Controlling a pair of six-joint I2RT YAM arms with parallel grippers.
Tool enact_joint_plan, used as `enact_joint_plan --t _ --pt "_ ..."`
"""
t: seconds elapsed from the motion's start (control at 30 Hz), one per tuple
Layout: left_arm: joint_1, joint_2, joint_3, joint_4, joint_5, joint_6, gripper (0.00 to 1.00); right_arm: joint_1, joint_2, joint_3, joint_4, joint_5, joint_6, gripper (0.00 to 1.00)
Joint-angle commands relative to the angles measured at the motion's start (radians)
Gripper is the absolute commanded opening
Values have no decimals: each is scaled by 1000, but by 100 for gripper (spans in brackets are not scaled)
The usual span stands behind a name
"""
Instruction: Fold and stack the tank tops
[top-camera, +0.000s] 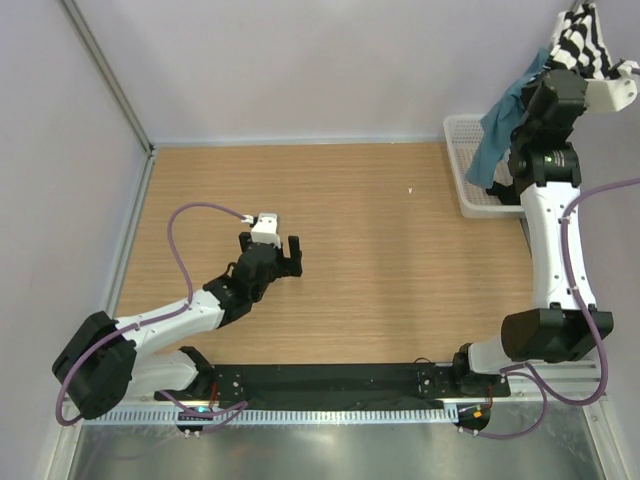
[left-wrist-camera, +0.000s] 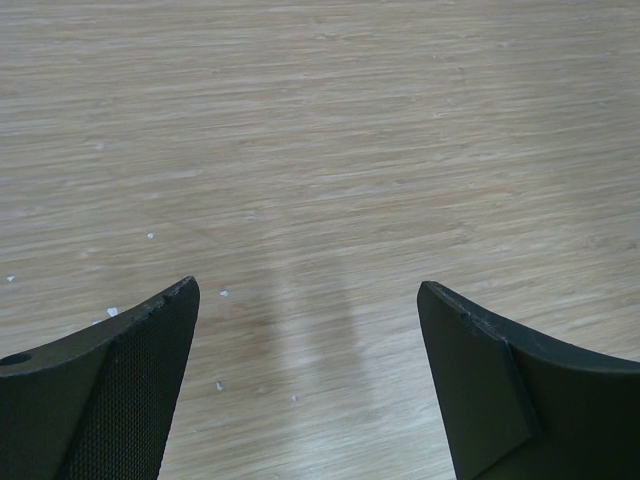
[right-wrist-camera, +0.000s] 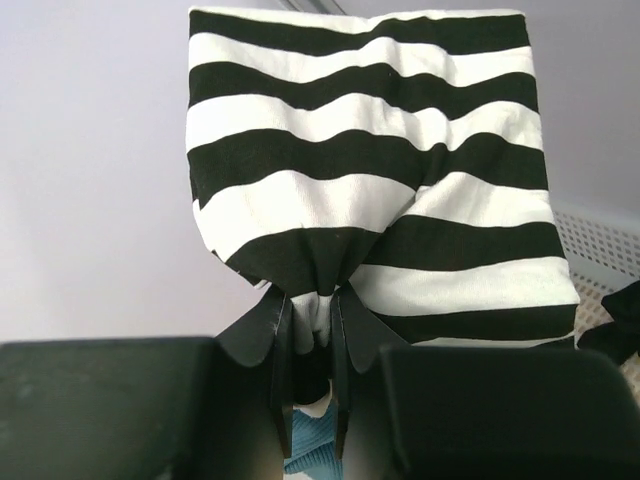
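Observation:
Both tank tops hang together, so my right gripper needs to swing left in the top view, then lower them over the basket's edge.
High over the table's far right corner, my right gripper (right-wrist-camera: 310, 300) is shut on a bunched fold of the black-and-white striped tank top (right-wrist-camera: 370, 150). In the top view the striped tank top (top-camera: 585, 40) drapes over that gripper (top-camera: 568, 62) and hides its fingers. The teal-blue tank top (top-camera: 500, 125) hangs from the same spot down toward the basket. A bit of teal cloth (right-wrist-camera: 310, 445) shows low between the fingers; whether it is pinched too I cannot tell. My left gripper (top-camera: 272, 246) hovers low over the bare wood left of centre, open (left-wrist-camera: 308, 290) and holding nothing.
A white plastic mesh basket (top-camera: 465, 170) stands at the table's far right edge, under the hanging cloth; its mesh wall (right-wrist-camera: 600, 250) shows behind the striped cloth. Pale walls close in the back and left sides. Small white specks dot the wood (left-wrist-camera: 150, 236).

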Motion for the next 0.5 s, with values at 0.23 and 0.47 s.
enact_joint_plan --t 0.23,0.47 --pt "-5 -7 24 21 -42 15 90 31 -74 -49 5 -309 42 1" --pt "-5 -18 21 13 -53 13 90 171 -177 -172 14 -313 -20 1"
